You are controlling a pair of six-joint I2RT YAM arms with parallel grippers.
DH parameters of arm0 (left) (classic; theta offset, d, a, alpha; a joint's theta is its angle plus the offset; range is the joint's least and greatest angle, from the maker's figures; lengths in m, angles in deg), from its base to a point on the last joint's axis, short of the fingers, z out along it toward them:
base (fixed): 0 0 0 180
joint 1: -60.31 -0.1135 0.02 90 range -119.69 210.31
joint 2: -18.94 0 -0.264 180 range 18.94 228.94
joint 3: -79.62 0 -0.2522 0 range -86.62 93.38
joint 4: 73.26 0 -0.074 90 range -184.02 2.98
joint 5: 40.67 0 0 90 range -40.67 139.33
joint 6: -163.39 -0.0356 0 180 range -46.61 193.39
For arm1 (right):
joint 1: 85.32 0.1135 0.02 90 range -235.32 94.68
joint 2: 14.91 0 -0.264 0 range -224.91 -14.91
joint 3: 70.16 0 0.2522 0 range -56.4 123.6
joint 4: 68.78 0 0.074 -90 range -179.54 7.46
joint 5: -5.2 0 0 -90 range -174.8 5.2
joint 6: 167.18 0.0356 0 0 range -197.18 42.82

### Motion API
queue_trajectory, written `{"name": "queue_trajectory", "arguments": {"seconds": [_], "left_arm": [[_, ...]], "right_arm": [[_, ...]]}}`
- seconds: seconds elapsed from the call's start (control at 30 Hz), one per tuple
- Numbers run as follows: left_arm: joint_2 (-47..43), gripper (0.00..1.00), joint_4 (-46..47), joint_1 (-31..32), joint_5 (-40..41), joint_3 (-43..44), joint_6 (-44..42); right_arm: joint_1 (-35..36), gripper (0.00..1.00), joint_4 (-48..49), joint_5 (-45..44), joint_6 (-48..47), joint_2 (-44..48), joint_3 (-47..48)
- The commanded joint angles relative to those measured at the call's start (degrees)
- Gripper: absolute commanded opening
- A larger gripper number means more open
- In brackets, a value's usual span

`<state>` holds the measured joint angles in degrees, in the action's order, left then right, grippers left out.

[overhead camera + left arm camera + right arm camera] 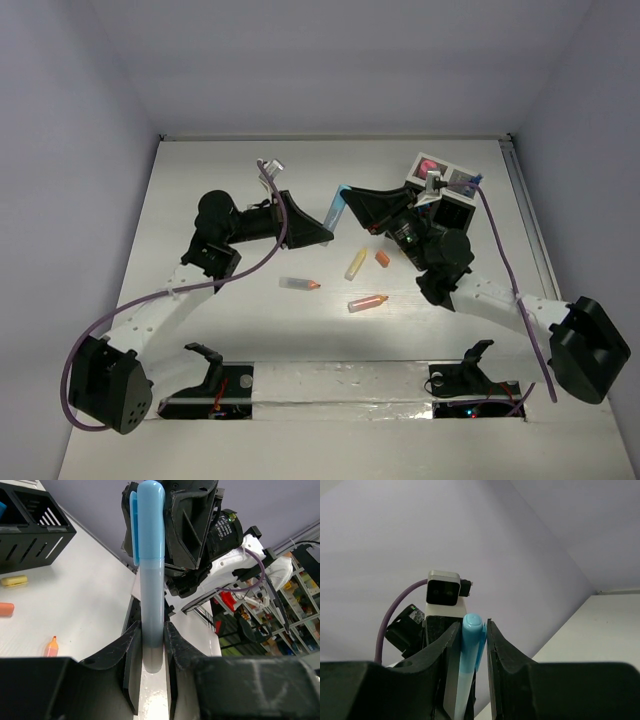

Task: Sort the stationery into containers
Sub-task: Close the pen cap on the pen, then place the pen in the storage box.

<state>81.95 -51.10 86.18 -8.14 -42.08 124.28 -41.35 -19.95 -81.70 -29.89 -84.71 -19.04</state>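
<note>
The black container's open section looks empty. My right gripper will carry the pen (334,211) to the right in the top view, tilt down over that section and release.
A light-blue pen (334,211) hangs above the table between both grippers. My left gripper (327,228) is shut on its pale barrel end (151,650). Around the blue capped end (471,630) my right gripper (346,195) is shut as well. On the table below lie a yellow stick (355,263), a small orange block (383,258), a clear orange-tipped stick (300,284) and an orange stick (368,302). The black container (455,170) stands at the back right with a pink round piece (430,166) in the white basket behind it. My right arm hides part of it.
A camera sits on the left wrist, beside the left arm's purple cable. The left wrist view shows the container's slotted wall (30,545) at upper left, with a small yellow block and the orange block (6,609) below it. A taped strip runs along the table's near edge (340,385).
</note>
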Motion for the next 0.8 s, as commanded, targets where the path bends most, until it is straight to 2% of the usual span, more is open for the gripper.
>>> {"name": "queue_trajectory", "arguments": {"seconds": [0.0, 0.17, 0.23, 0.33, 0.37, 0.4, 0.47, 0.5, 0.57, 0.7, 0.77], "left_arm": [[-0.5, 0.00, 11.5, -1.6, 10.5, 8.2, -1.5], [-0.8, 0.00, 10.3, -1.6, 10.5, 7.4, -2.3], [-1.2, 0.00, 8.7, -1.6, 10.3, 5.9, -3.8], [-3.3, 0.22, 1.5, -1.1, 10.7, 4.1, -7.5], [-4.2, 0.37, -0.7, -1.1, 11.4, 3.5, -9.0], [-6.1, 0.45, -4.9, -0.5, 11.9, 2.8, -12.0], [-9.4, 0.62, -10.3, -0.5, 13.4, 0.9, -14.8], [-10.4, 0.65, -12.0, -0.5, 13.8, 0.1, -16.9], [-13.8, 0.86, -14.8, -0.5, 14.9, -1.7, -18.6], [-18.7, 0.91, -23.2, 0.1, 17.7, -3.3, -23.1], [-19.9, 0.92, -27.4, 0.1, 20.7, -2.3, -27.4]], "right_arm": [[6.6, 0.00, -14.5, 13.9, -2.8, -1.8, -4.1], [6.6, 0.00, -17.9, 9.4, -4.3, 0.3, -3.2], [6.6, 0.00, -22.3, 4.1, -6.6, 1.9, -0.1], [5.8, 0.00, -27.7, -3.6, -9.4, 2.7, 4.5], [4.4, 0.00, -28.8, -5.9, -9.6, 2.7, 5.7], [3.4, 0.00, -29.7, -7.9, -10.0, 2.6, 6.6], [1.2, 0.00, -30.2, -9.0, -9.8, 2.2, 8.9], [-0.9, 0.00, -30.9, -10.0, -10.0, 2.0, 9.8], [-3.8, 0.00, -31.5, -9.9, -9.1, 1.1, 11.8], [-11.0, 0.00, -32.0, -8.7, -7.7, 0.9, 12.4], [-13.6, 0.00, -35.7, -11.8, -9.8, 1.5, 12.8]]}}
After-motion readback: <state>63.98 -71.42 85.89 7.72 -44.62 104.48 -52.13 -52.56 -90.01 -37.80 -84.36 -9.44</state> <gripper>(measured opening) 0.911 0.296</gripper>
